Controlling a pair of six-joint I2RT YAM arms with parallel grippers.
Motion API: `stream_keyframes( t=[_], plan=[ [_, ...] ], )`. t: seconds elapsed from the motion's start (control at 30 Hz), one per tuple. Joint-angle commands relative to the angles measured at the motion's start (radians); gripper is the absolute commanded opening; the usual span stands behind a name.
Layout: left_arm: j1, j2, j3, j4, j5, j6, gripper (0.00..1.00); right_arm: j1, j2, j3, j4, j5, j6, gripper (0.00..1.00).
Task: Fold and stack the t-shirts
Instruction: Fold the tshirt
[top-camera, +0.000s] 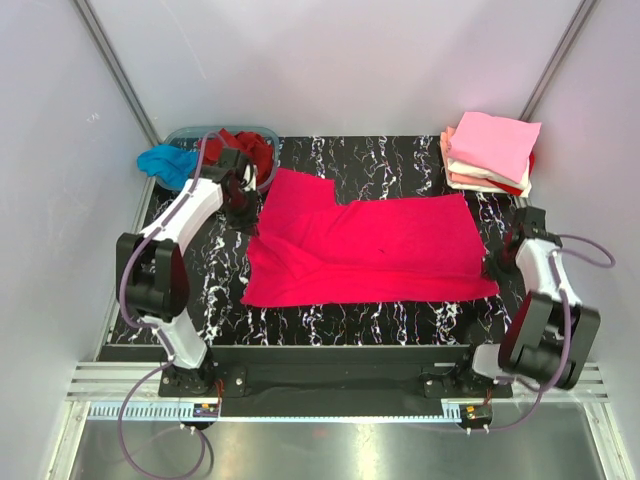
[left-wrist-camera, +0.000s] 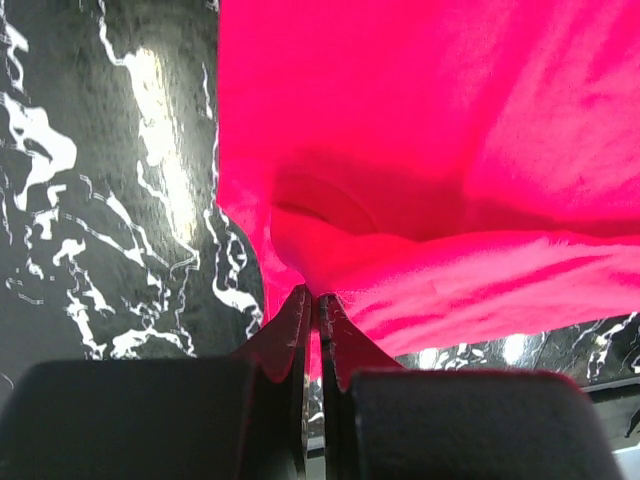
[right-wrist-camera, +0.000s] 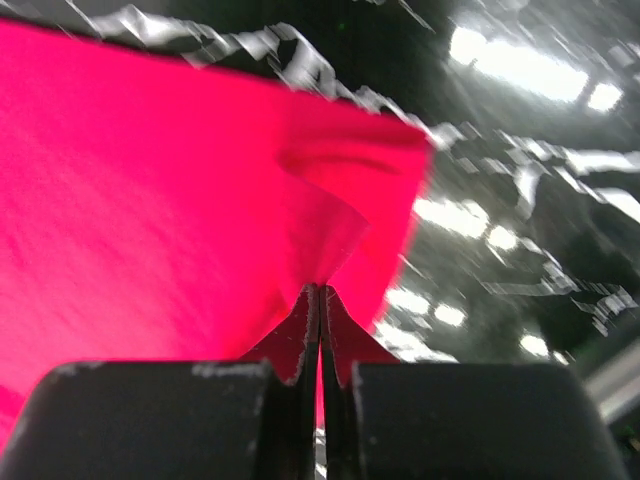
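Observation:
My left gripper goes down and slightly away from my base next, and lays the pinched edge onto the shirt's body (top-camera: 257, 234) (left-wrist-camera: 304, 255).
A bright pinkish-red t-shirt (top-camera: 365, 250) lies spread across the middle of the black marbled table (top-camera: 400, 160). My left gripper (top-camera: 243, 210) is at its left edge, shut on a pinch of the cloth (left-wrist-camera: 400, 150). My right gripper (top-camera: 497, 266) is at its right edge, shut on a fold near the corner (right-wrist-camera: 150, 200). A stack of folded t-shirts (top-camera: 492, 153), pale pink on top with white and dark red below, sits at the back right. A dark red t-shirt (top-camera: 253, 150) and a turquoise one (top-camera: 168, 164) lie at the back left.
A clear blue-tinted tub (top-camera: 192, 134) stands at the back left corner, holding the dark red cloth, with the turquoise one hanging over its left rim. White walls close in the table on three sides.

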Motion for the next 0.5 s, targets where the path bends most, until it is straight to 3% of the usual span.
stream_keyframes(
  t=[0.0, 0.47],
  plan=[
    [0.007, 0.032, 0.084, 0.006, 0.001, 0.016, 0.0, 0.0, 0.102, 0.092, 0.101, 0.02, -0.011, 0.0],
    [0.007, 0.126, 0.147, -0.002, -0.057, 0.029, 0.0, 0.0, 0.343, 0.238, 0.156, 0.035, -0.065, 0.0]
  ],
)
